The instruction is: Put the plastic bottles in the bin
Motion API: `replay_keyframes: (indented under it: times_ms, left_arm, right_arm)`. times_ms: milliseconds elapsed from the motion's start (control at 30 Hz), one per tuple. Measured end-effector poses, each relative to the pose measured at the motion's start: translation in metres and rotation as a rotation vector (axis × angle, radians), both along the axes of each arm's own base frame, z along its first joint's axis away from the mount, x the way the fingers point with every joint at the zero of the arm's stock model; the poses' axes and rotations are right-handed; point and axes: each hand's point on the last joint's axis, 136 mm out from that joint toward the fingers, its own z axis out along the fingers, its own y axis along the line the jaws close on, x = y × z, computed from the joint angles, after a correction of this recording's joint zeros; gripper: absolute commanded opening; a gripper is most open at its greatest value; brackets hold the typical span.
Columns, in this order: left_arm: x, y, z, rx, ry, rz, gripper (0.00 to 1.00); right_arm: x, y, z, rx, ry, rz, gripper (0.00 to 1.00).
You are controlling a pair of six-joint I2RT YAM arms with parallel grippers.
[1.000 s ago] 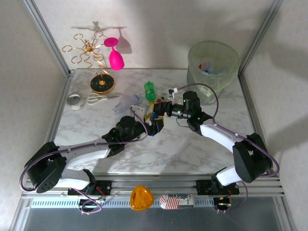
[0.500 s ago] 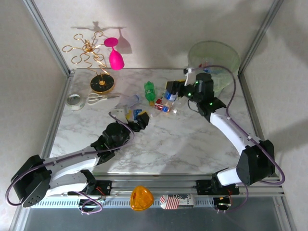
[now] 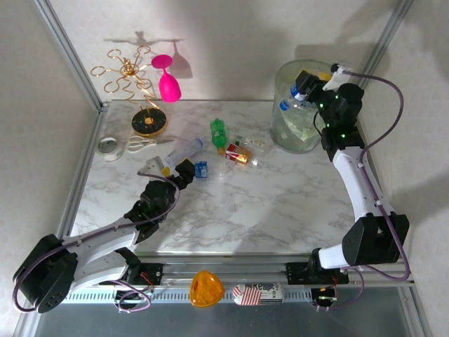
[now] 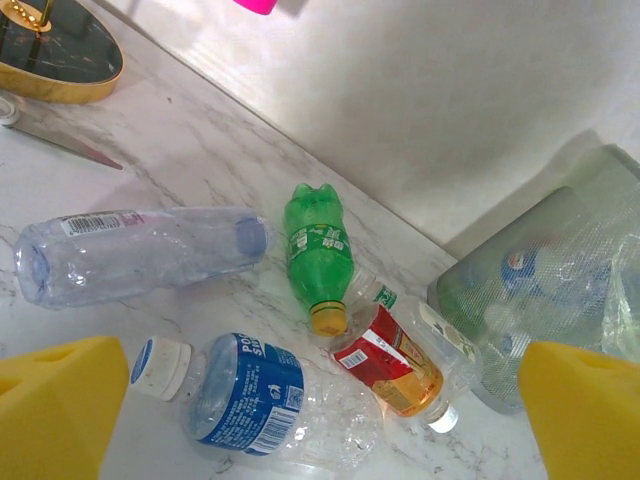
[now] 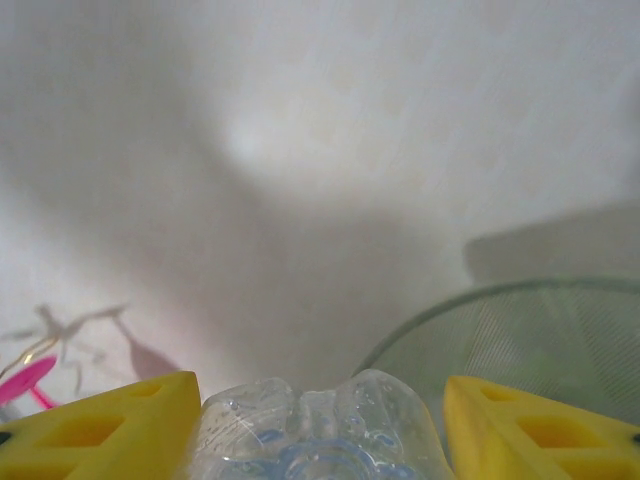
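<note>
My right gripper moves slightly outward above the bin's rim next, and only then opens to release the clear plastic bottle inside the bin.
My right gripper is raised over the bin, a pale-green bucket at the back right, and is shut on a clear plastic bottle with a blue cap. In the right wrist view that bottle sits between the yellow fingers, with the bin's rim behind. My left gripper is low over the table and open, with a blue-labelled bottle lying in front of its wide-apart fingers. Beyond lie a clear bottle, a green one and a red-labelled one.
A gold wire rack with a pink wine glass stands at the back left on a black round base. Scissors and a tape roll lie near it. Metal frame posts edge the table.
My right arm has carried its bottle from the middle of the table up over the bin. My left gripper has drawn back to the left and opened wide.
</note>
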Motion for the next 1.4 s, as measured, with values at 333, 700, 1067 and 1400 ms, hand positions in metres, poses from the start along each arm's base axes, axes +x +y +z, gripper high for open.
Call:
replay_keyframes:
  times_ms: [333,700,1067,1400]
  left_arm:
    - [0.002,0.001,-0.006,0.008,0.017,0.005,1.00]
    - [0.003,0.003,-0.007,0.009,0.018,0.013,1.00]
    - [0.005,0.003,-0.013,0.042,0.044,-0.003,1.00]
    - [0.035,-0.011,-0.005,0.065,0.065,-0.055,1.00]
  right_arm:
    - [0.008,-0.038,0.032,0.076,-0.136,-0.130,0.51]
    - [0.081,-0.047,-0.061,0.054,0.090,-0.165,0.59]
    - [0.098,-0.045,-0.067,0.034,0.160,-0.159,0.99]
    - [0.043,-0.031,0.001,0.022,0.068,-0.104,0.99]
